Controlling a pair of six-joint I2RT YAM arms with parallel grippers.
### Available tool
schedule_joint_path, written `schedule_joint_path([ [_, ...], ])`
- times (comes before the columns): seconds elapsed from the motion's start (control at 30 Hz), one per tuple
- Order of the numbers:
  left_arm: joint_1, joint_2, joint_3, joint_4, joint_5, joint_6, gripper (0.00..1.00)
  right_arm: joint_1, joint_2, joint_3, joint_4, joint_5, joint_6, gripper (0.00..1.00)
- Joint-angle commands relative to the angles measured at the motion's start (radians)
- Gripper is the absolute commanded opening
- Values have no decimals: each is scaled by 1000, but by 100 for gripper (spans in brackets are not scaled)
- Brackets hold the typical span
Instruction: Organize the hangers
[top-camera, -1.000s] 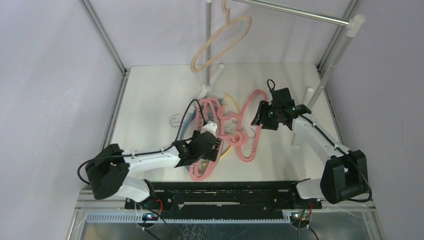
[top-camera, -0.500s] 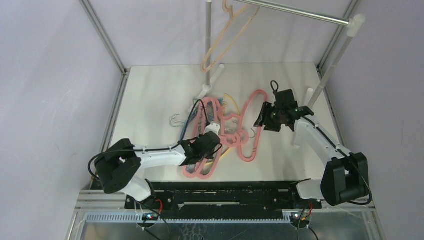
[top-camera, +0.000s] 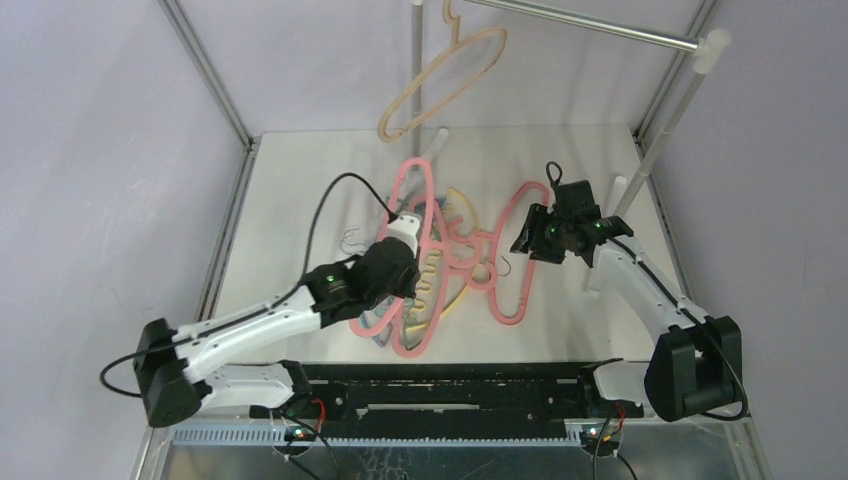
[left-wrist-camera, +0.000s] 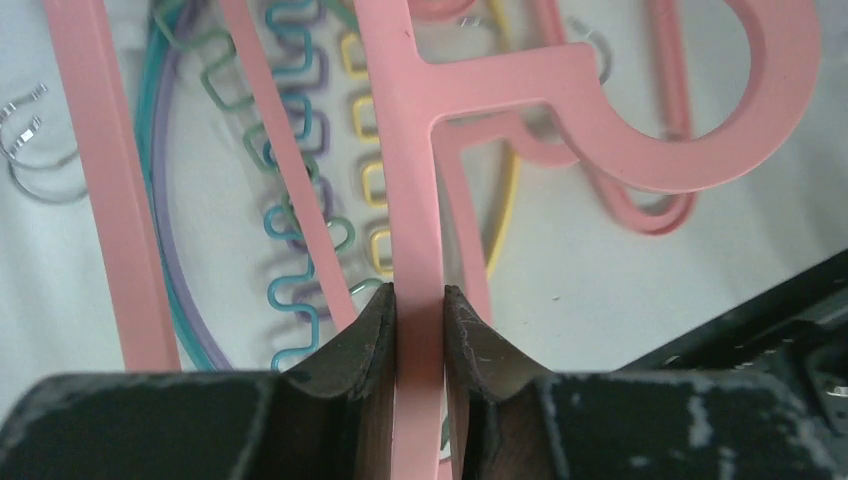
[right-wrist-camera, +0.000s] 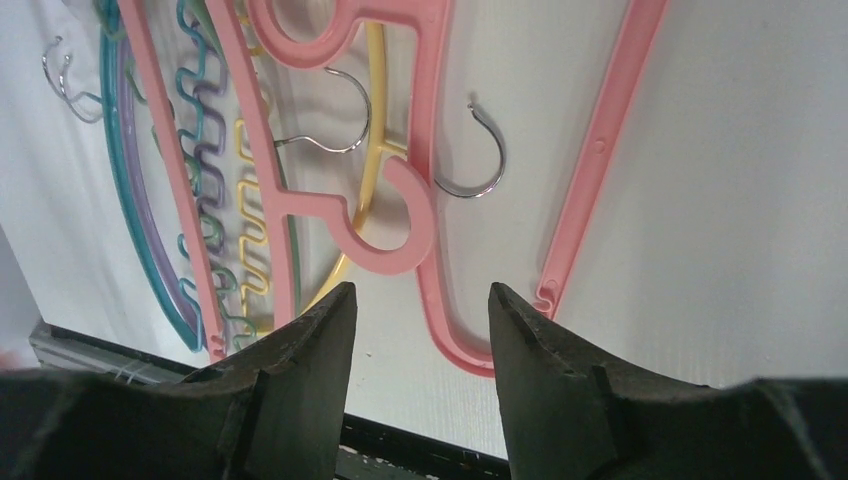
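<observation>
The grey bar (top-camera: 590, 25) is above and outward of the left gripper, so the left gripper will next move up and outward, turning the pink hanger's hook over that grey bar to release it.
My left gripper (top-camera: 412, 268) (left-wrist-camera: 419, 300) is shut on the straight bar of a pink hanger (top-camera: 418, 190) (left-wrist-camera: 415, 180), which is raised above the pile. Below it lie the blue, green, yellow and purple wavy hangers (left-wrist-camera: 290, 200) (right-wrist-camera: 215, 240) on the table. Another pink hanger (top-camera: 512, 290) (right-wrist-camera: 600, 150) lies flat to the right. My right gripper (top-camera: 518, 240) (right-wrist-camera: 420, 300) hovers open over that hanger's middle with nothing between its fingers. A beige hanger (top-camera: 440, 90) hangs from the grey rail (top-camera: 590, 25).
The rail rests on white poles (top-camera: 660, 130) at the right and a grey upright (top-camera: 416, 70) at the back middle. Metal hooks (right-wrist-camera: 480, 160) (top-camera: 350, 238) stick out from the wavy hangers. A black bar (top-camera: 450, 375) runs along the near table edge.
My left gripper has closed on the pink hanger and lifted it straight up. The beige hanger swings on the rail. My right gripper has barely moved.
</observation>
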Motion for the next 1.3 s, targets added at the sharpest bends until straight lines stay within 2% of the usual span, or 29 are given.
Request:
schedule_joint_path([
  [0.0, 9, -81, 112, -76, 65, 51, 0, -23, -52, 4, 40, 19, 9, 59],
  [0.17, 82, -41, 245, -64, 382, 30, 0, -63, -91, 5, 44, 31, 16, 59],
  [0.3, 105, 29, 384, -61, 530, 47, 0, -90, -142, 3, 39, 69, 18, 59],
  [0.47, 125, 148, 594, -25, 650, 37, 0, -145, -187, 3, 43, 77, 7, 58],
  [0.6, 145, 290, 834, -29, 721, 30, 0, -196, -196, 4, 47, 49, 6, 58],
  [0.87, 241, 552, 1219, 87, 845, -129, 0, -227, -200, 18, 51, 27, 17, 58],
  [1.27, 314, 869, 1513, 405, 912, -522, 0, -259, -202, 32, 48, 5, 33, 58],
])
